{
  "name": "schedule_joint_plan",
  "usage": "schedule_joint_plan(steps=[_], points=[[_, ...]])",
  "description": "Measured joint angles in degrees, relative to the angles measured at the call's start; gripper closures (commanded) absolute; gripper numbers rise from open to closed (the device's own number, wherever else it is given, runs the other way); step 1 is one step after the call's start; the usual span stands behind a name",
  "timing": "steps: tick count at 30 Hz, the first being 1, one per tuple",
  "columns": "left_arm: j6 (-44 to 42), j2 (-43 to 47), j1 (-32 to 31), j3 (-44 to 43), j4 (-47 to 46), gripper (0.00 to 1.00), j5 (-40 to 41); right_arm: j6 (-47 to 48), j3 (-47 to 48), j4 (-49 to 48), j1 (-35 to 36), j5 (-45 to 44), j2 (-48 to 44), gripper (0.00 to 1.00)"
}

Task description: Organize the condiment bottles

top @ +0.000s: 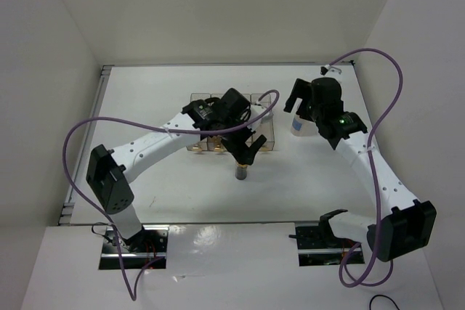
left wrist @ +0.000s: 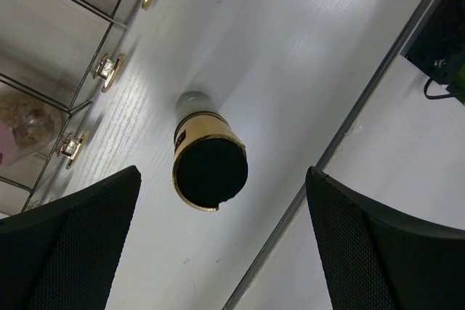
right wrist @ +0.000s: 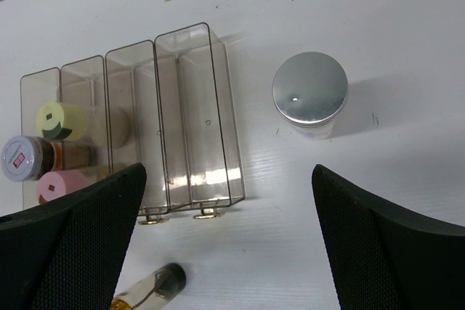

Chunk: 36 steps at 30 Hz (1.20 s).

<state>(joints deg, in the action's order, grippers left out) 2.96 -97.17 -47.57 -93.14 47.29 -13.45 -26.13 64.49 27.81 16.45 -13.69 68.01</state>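
Note:
My left gripper will next move down until its open fingers straddle the bottle's dark cap and gold band, as the cap is still below the spread fingers.
A slim dark gold-banded bottle (top: 240, 173) stands on the table just in front of the clear rack (top: 265, 117). My left gripper (top: 245, 156) hangs open right above it; the left wrist view shows its dark cap (left wrist: 209, 167) ahead of the spread fingers (left wrist: 73, 245), untouched. Further right stands the grey-capped clear jar (right wrist: 310, 94), with my right gripper (right wrist: 229, 245) open above the table near it and nothing between the fingers. Three jars sit at one end of the rack (right wrist: 182, 107): yellow-green-lidded (right wrist: 62, 121), grey-lidded (right wrist: 25, 156) and pink-lidded (right wrist: 62, 185).
The rack's two compartments nearest the grey-capped jar hold nothing. Small gold feet (left wrist: 107, 70) line the rack's front edge. White walls close in the table at the back and both sides. A purple cable (top: 265, 103) loops over the rack.

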Motion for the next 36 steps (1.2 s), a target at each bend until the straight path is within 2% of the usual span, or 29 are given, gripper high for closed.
schedule_joint_plan(steps=[9, 16, 22, 23, 24, 28, 36], points=[[0.7, -4.1, -1.8, 0.6, -0.3, 0.0, 8.6, 0.0, -0.4, -0.1, -1.7, 0.5, 0.0, 0.01], [2.1, -5.9, -1.7, 0.6, -1.1, 0.06, 10.6, 0.0, -2.4, -0.2, -4.2, 1.7, -0.7, 0.01], [2.3, -6.9, -1.7, 0.6, -1.1, 0.17, 10.1, 0.2, -3.1, -0.4, -6.1, 2.9, -1.7, 0.01], [2.4, -6.9, -1.7, 0.6, -1.1, 0.19, 10.0, 0.2, -3.1, -0.4, -6.3, 3.0, -1.8, 0.01], [2.6, -6.9, -1.7, 0.6, -1.1, 0.3, 9.9, 0.2, -3.1, -0.4, -6.4, 3.0, -1.9, 0.01], [3.4, -6.9, -1.7, 0.6, -1.1, 0.49, 9.5, 0.3, -3.1, -0.7, -6.8, 3.7, -1.9, 0.01], [3.3, -6.9, -1.7, 0.0, 0.0, 0.65, 8.1, 0.6, -3.1, -1.1, -7.6, 4.5, -1.9, 0.01]])
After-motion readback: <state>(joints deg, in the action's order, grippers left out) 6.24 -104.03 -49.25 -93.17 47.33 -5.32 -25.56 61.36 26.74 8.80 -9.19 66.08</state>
